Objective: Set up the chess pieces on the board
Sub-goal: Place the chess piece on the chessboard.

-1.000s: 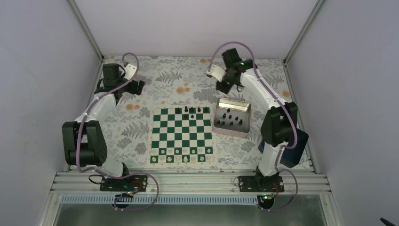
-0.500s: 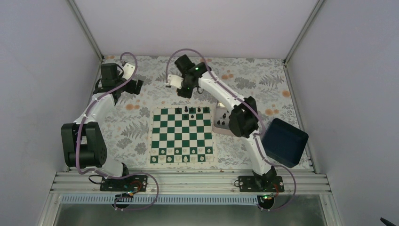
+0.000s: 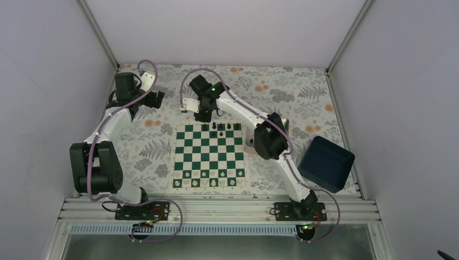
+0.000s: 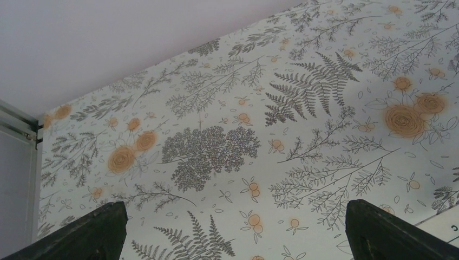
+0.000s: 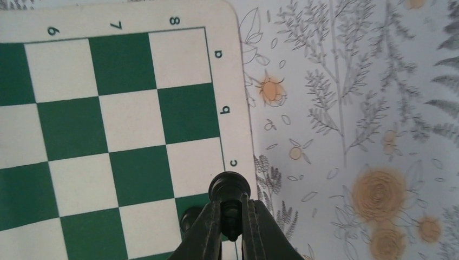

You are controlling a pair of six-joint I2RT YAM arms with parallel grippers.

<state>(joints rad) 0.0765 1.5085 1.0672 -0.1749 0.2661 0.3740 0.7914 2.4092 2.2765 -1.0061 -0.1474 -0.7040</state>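
The right gripper brings the piece back from the border next and lowers it onto the white square by the letter c (image 3: 197, 128) (image 5: 196, 168), since that far-row square stands empty.
The green and white board (image 3: 208, 156) lies in the middle of the table. Several black pieces (image 3: 221, 127) stand on its far row. My right gripper (image 3: 204, 116) hangs over the board's far edge, shut on a black chess piece (image 5: 231, 189). In the right wrist view the piece is above the border by the letter c, and another black piece (image 5: 188, 219) stands just left of the fingers (image 5: 208, 230). The board shows there too (image 5: 116, 130). My left gripper (image 3: 157, 99) is open and empty over the tablecloth at the far left, its fingertips (image 4: 92, 227) wide apart.
Small white pieces (image 3: 208, 182) stand on the board's near rows. A silvery tray (image 3: 250, 145) is mostly hidden behind the right arm's elbow (image 3: 269, 138). A dark blue box (image 3: 327, 163) sits at the right. Side walls enclose the table.
My right arm swung left from above the tray to the board's far edge, carrying the black piece. The left arm has barely moved.
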